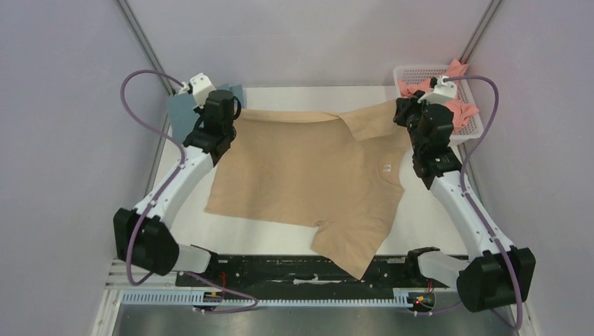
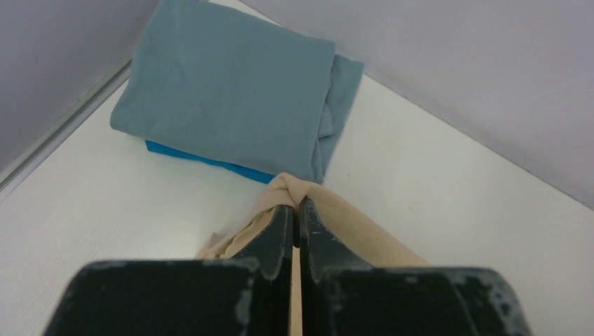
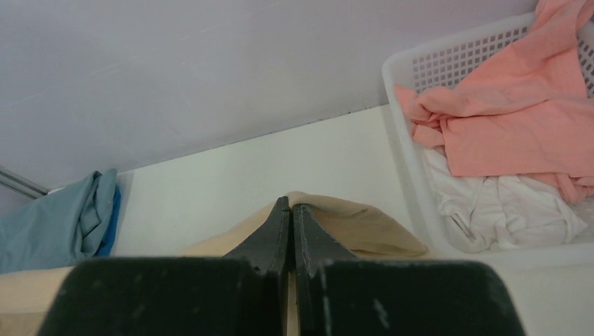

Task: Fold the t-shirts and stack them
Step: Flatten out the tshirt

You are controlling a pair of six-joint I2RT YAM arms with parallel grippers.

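The shirt's far edge is hanging lifted between both my grippers, so my left gripper will next go down and outward, toward the bare table beside the folded grey-blue t-shirt [image 2: 224, 84].
A beige-tan t-shirt [image 1: 308, 178] lies spread on the white table, its far edge lifted between both grippers. My left gripper [image 1: 225, 115] is shut on the shirt's far left corner [image 2: 288, 190]. My right gripper [image 1: 410, 112] is shut on the far right corner [image 3: 336, 213]. A folded grey-blue t-shirt [image 2: 224, 84] lies on a bright blue one [image 2: 203, 159] at the far left corner, just beyond the left gripper [image 2: 296, 203]. A salmon pink t-shirt [image 3: 518, 119] lies in the basket, right of the right gripper [image 3: 289, 205].
A white lattice basket [image 1: 410, 72] stands at the far right corner and also holds white cloth [image 3: 518, 210]. Grey walls close in the table on three sides. A black rail [image 1: 280, 269] runs along the near edge, with one shirt sleeve hanging over it.
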